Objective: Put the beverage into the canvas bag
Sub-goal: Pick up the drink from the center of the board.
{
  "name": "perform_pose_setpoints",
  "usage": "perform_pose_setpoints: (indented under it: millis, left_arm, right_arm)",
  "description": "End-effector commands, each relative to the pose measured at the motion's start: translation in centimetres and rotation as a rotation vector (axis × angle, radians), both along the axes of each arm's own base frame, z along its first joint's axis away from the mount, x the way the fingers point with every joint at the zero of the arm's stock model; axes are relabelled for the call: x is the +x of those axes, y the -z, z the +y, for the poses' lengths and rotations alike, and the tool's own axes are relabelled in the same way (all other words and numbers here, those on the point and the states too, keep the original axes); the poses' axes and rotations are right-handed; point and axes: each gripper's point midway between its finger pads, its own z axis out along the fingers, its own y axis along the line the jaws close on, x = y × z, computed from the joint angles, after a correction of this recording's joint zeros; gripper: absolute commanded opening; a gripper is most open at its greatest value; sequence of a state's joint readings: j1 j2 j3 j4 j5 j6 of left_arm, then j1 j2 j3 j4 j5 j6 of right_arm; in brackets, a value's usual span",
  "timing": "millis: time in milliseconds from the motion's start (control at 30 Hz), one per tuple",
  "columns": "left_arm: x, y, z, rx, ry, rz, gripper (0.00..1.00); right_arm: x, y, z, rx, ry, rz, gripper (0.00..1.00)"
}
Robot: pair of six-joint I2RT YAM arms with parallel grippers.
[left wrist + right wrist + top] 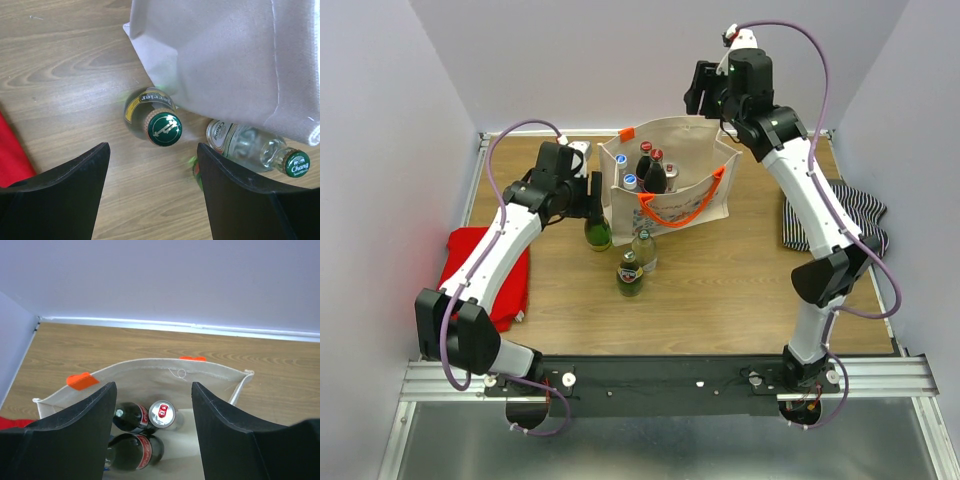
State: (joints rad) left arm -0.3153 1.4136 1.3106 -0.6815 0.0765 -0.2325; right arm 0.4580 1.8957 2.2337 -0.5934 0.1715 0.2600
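Note:
My left gripper needs to go down with its open fingers around the Perrier bottle's green cap (165,129) and close there, because the cap is clear of the bag's side.
The cream canvas bag (672,190) with orange handles stands at the back middle of the table. It holds dark cola bottles (132,417), a silver can (163,413) and other capped bottles. Three beverages stand outside by its front left corner: a green Perrier bottle (164,128), a clear Chang bottle (250,150) and another green bottle (630,275). My left gripper (152,150) is open just short of the Perrier bottle, with nothing between its fingers. My right gripper (153,387) hangs open and empty above the bag's back right edge.
A red cloth (485,275) lies at the table's left edge, under the left arm. A striped cloth (835,215) lies at the right edge. Walls close in the back and both sides. The bag's side (225,60) hangs close over the Perrier and Chang bottles.

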Motion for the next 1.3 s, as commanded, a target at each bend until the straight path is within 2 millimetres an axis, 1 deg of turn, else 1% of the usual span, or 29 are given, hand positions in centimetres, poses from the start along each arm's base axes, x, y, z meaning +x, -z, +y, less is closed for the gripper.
perform_pose_setpoints:
  millis: [0, 267, 367, 567, 700, 800, 833, 933, 967, 1000, 1100, 1233, 1267]
  left_arm:
    - [0.5, -0.9, -0.5, -0.050, 0.000, -0.052, 0.79]
    - [1.4, -0.1, -0.7, -0.042, 0.003, -0.059, 0.79]
    - [1.6, 0.6, -0.6, -0.023, 0.001, -0.045, 0.79]
    - [1.9, 1.4, -0.5, -0.012, -0.009, -0.027, 0.77]
    - [2.1, 1.9, -0.4, -0.004, -0.022, -0.018, 0.74]
    - [2.3, 2.0, -0.4, -0.004, -0.025, -0.019, 0.68]
    - [2.4, 2.0, -0.4, -0.004, -0.027, -0.018, 0.64]
    - [2.5, 2.2, -0.4, -0.003, -0.029, -0.013, 0.59]
    - [2.6, 2.2, -0.5, -0.004, -0.030, -0.014, 0.55]
    - [2.7, 2.2, -0.5, -0.002, -0.028, -0.013, 0.53]
    - [2.9, 2.1, -0.5, -0.003, -0.028, -0.016, 0.40]
    - [3.1, 1.3, -0.7, -0.010, -0.021, -0.032, 0.07]
    - [3.2, 1.0, -0.8, -0.012, -0.019, -0.038, 0.00]
  right_arm:
    - [-0.5, 0.5, -0.8, -0.017, 0.022, 0.011, 0.69]
    - [-0.8, 0.7, -0.9, -0.013, 0.024, 0.018, 0.69]
    - [-0.9, 1.1, -0.9, -0.014, 0.022, 0.027, 0.69]
    - [-1.0, 0.9, -1.1, -0.015, 0.031, 0.023, 0.69]
    - [-1.0, 1.1, -1.2, -0.017, 0.035, 0.027, 0.69]
    - [-1.1, 1.1, -1.2, -0.020, 0.033, 0.029, 0.69]
    - [-1.2, 1.0, -1.3, -0.020, 0.036, 0.028, 0.69]
    - [-1.2, 1.2, -1.4, -0.026, 0.040, 0.030, 0.69]
    - [-1.2, 1.2, -1.5, -0.027, 0.043, 0.030, 0.69]
    - [-1.2, 1.1, -1.5, -0.027, 0.042, 0.029, 0.69]
    - [-1.3, 1.3, -1.6, -0.031, 0.045, 0.032, 0.69]
    - [-1.3, 1.5, -1.8, -0.035, 0.049, 0.035, 0.69]
    - [-1.4, 1.4, -1.7, -0.033, 0.048, 0.031, 0.69]
